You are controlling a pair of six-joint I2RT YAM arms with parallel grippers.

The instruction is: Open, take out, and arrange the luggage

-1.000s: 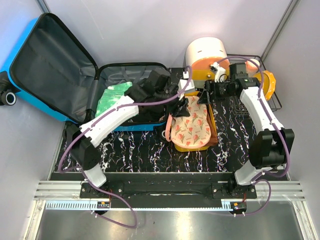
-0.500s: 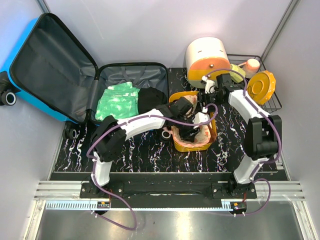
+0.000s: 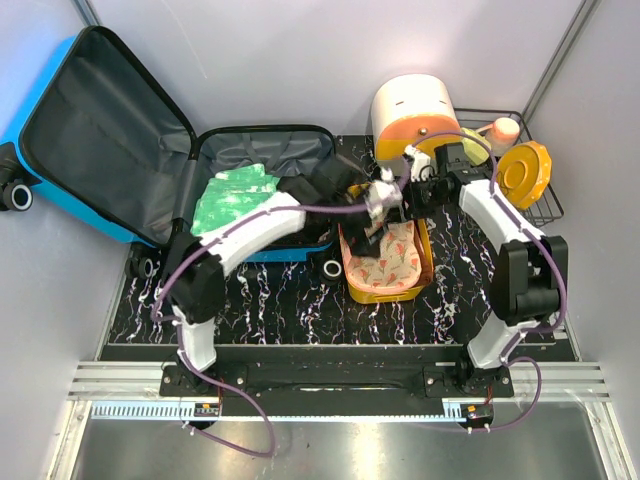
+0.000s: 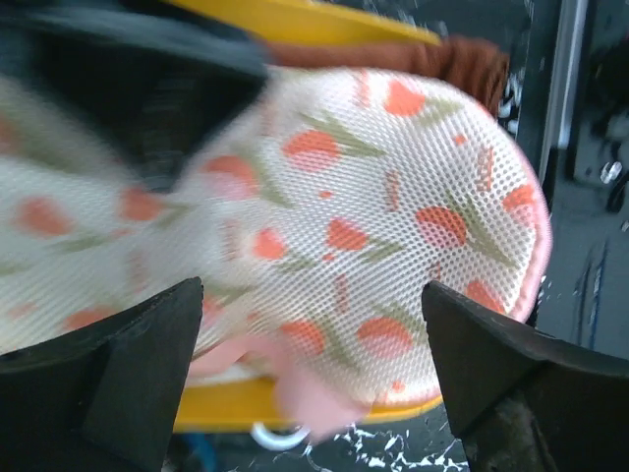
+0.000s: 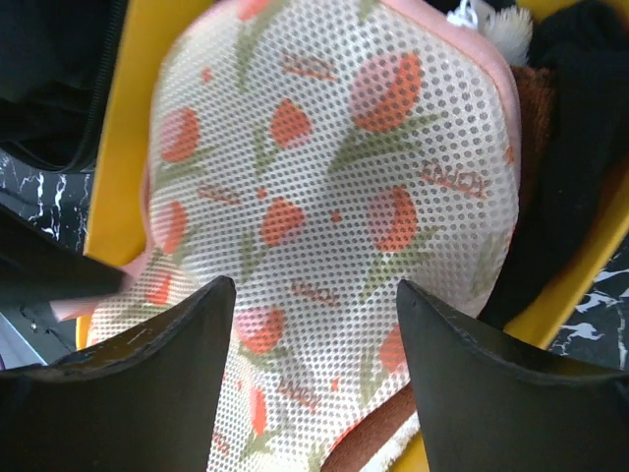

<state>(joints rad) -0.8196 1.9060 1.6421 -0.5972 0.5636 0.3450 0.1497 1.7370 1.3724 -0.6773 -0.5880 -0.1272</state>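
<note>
My left gripper lifts from above the pouch and swings toward the lid next, then lowers to the near part of the green bundle.
The luggage, a bright-blue hard-shell suitcase, lies open at the left, its grey-lined lid propped back. A green bundle and a black item sit in its base. A white mesh pouch with red tulip print lies in the yellow basin. My left gripper hovers open just above the pouch. My right gripper is also open over the pouch, at the basin's far end. Neither holds anything.
A white-and-orange round box stands behind the basin. A wire basket at the right holds an orange lid and a pink bottle. Brown cloth lies under the pouch. Grey walls enclose the table.
My left gripper carried the pouch into the basin, let it go, opened wide and lifted a little. My right gripper stayed over the basin's far end.
</note>
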